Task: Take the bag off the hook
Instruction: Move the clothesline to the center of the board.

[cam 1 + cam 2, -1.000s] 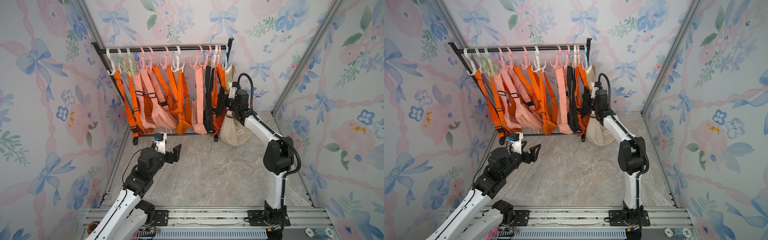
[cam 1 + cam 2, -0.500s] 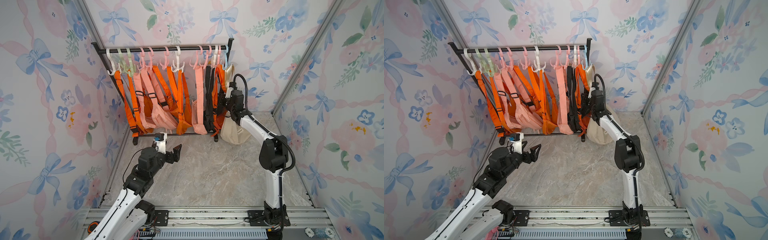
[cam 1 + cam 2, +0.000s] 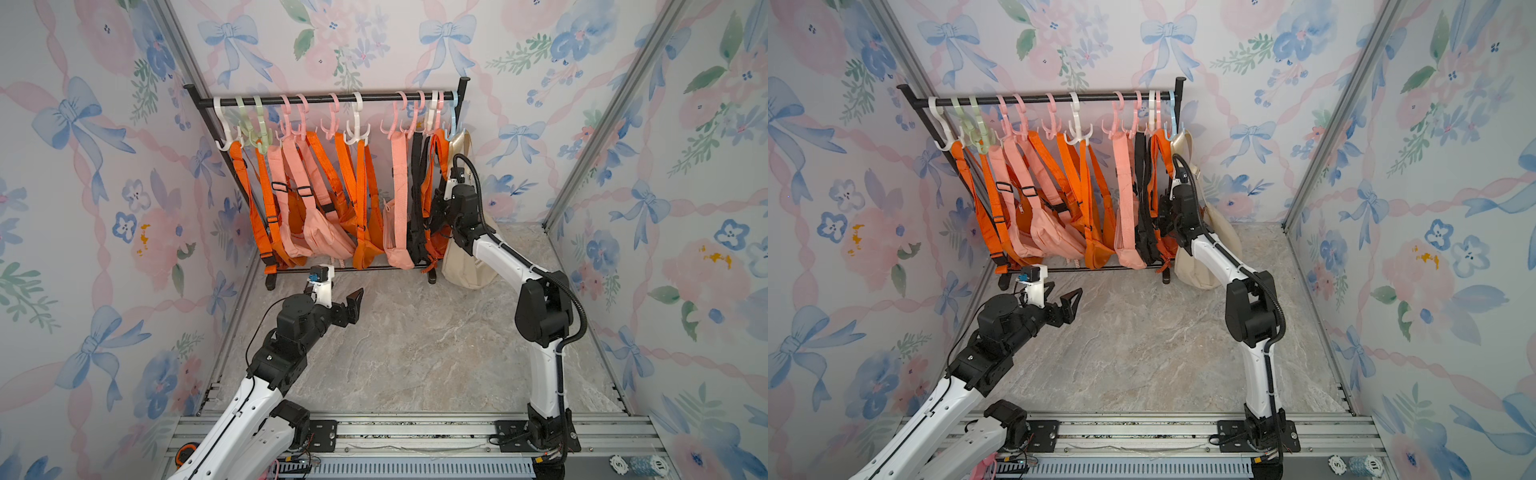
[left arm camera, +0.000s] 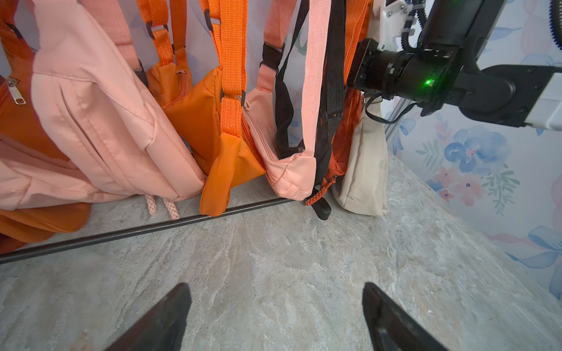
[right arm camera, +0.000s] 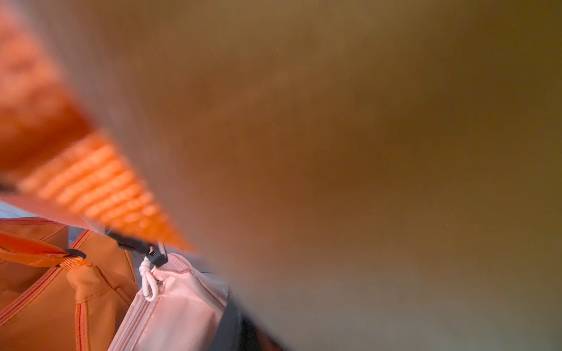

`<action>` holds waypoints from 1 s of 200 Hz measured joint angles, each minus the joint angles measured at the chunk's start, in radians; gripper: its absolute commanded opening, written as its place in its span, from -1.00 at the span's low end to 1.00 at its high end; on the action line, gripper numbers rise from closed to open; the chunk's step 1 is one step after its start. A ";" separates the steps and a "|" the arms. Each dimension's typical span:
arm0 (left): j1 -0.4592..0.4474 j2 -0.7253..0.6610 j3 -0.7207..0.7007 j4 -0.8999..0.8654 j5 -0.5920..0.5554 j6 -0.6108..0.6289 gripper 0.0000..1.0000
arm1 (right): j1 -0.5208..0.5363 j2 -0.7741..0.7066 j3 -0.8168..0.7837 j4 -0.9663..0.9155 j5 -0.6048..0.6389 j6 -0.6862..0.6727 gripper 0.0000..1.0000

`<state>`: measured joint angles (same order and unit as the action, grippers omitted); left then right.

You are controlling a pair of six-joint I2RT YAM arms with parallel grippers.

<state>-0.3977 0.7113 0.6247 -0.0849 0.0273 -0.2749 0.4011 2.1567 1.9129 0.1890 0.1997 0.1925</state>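
Observation:
My right gripper should next move sideways toward the floral side and let go of the rack's black upright post, because bare floor lies in front of that side, past the cream bag [image 3: 465,272] from the gripper.
Several orange, pink and black bags hang by their straps from plastic hooks [image 3: 356,124] on a black rack [image 3: 291,99]. At its right end a cream bag [image 3: 465,272] [image 3: 1200,270] [image 4: 362,170] hangs from a light-blue hook [image 3: 453,120]. My right gripper [image 3: 434,212] [image 3: 1163,212] is pushed in among the orange strap [image 4: 354,36] and black strap [image 4: 334,76] beside the cream bag; its fingers are hidden. Blurred fabric fills the right wrist view. My left gripper [image 3: 343,297] [image 3: 1064,293] [image 4: 274,287] hovers open and empty over the floor before the rack.
The rack's bottom bar [image 4: 152,228] and black foot [image 4: 322,209] rest on the marble floor [image 3: 415,340]. Floral walls close in on three sides. The right arm's elbow [image 3: 540,311] stands over the right of the floor. A metal rail [image 3: 415,432] runs along the front.
The right arm has shifted a little to the left and pushed its gripper deeper into the straps beside the cream bag. The left arm has stayed still.

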 measured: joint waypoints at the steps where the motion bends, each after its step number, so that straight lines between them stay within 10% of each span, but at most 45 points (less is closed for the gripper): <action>1: 0.000 0.000 0.000 0.000 0.000 0.000 0.80 | 0.000 -0.001 -0.001 0.001 0.000 0.000 -0.93; 200: -0.091 0.154 0.064 0.052 -0.077 -0.071 0.84 | -0.268 -0.363 -0.494 0.100 -0.175 0.059 -0.95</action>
<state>-0.4889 0.8658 0.6891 -0.0330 -0.0502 -0.3458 0.1329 1.7939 1.4185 0.2890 0.0250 0.2512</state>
